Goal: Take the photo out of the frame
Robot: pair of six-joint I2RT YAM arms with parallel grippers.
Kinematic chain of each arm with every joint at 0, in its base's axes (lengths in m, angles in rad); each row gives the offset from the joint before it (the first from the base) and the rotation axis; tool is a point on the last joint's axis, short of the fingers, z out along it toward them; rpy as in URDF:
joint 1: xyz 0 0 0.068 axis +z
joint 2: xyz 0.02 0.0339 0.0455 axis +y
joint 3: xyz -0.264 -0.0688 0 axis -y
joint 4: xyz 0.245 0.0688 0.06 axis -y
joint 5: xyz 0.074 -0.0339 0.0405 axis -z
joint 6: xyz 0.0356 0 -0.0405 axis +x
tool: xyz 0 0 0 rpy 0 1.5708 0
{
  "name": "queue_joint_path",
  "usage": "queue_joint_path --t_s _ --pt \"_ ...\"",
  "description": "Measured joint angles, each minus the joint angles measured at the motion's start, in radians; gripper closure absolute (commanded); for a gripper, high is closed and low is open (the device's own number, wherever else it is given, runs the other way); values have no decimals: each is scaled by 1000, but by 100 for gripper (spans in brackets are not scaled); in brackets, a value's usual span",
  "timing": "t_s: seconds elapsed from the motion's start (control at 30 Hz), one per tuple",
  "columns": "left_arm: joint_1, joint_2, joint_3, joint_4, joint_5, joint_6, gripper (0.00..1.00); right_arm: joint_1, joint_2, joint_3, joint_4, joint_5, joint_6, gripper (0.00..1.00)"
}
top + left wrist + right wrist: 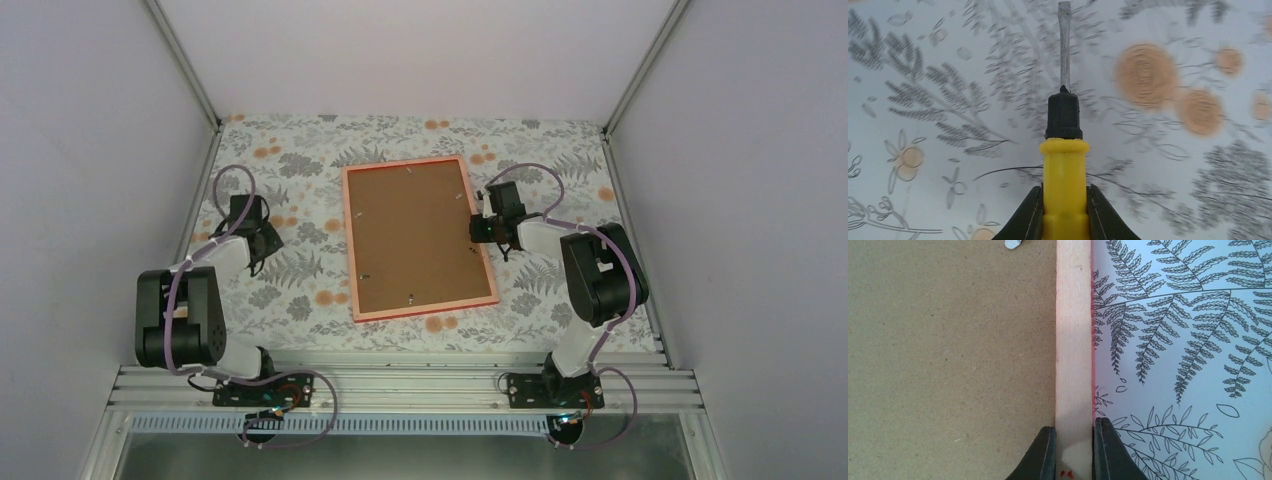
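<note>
Next, my left gripper lowers the yellow-handled screwdriver [1064, 165] onto the bare floral tablecloth below it and releases it there, since that patch lies clear of the frame.
The frame [425, 306] lies face down in the middle of the table, showing its brown back board [415, 235] inside an orange-red rim. The photo is hidden under that board. My right gripper [478, 228] sits at the frame's right edge. In the right wrist view its jaws [1074, 432] are shut astride the pale rim strip [1074, 340], one finger over the board [948, 365] and one over the cloth. My left gripper [248, 232] hovers left of the frame, shut [1065, 192] on a yellow-handled screwdriver [1064, 165] whose flat blade [1064, 40] points at the cloth.
Small metal tabs [411, 296] dot the board's edges, and one [1013, 243] shows at the top of the right wrist view. A floral tablecloth [300, 270] covers the table. White walls and aluminium posts [190, 70] close in the left, right and back.
</note>
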Motion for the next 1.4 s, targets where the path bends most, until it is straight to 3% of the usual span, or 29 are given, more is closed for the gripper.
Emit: queue_joint_path --t_s 0.07,0.17,0.3,0.7,1.0,1.27,1.4 --pt "30 19 -18 15 3 -18 97 0 0 0 0 0 0 90" --pt "63 20 -72 32 0 -50 88 0 0 0 0 0 1 90" --pt "82 -6 -116 70 -4 -98 86 -1 0 0 0 -1 1 90" --pt "129 4 -131 145 14 -131 68 -5 0 -4 8 -8 4 89" --pt "132 -19 -131 121 19 -125 41 -5 -1 -8 14 -10 6 87" --pt "121 -181 -135 27 76 -120 25 -11 -6 -15 12 -10 32 69" --pt "61 -276 -132 -20 109 -115 18 -11 -48 -32 -27 -16 44 59"
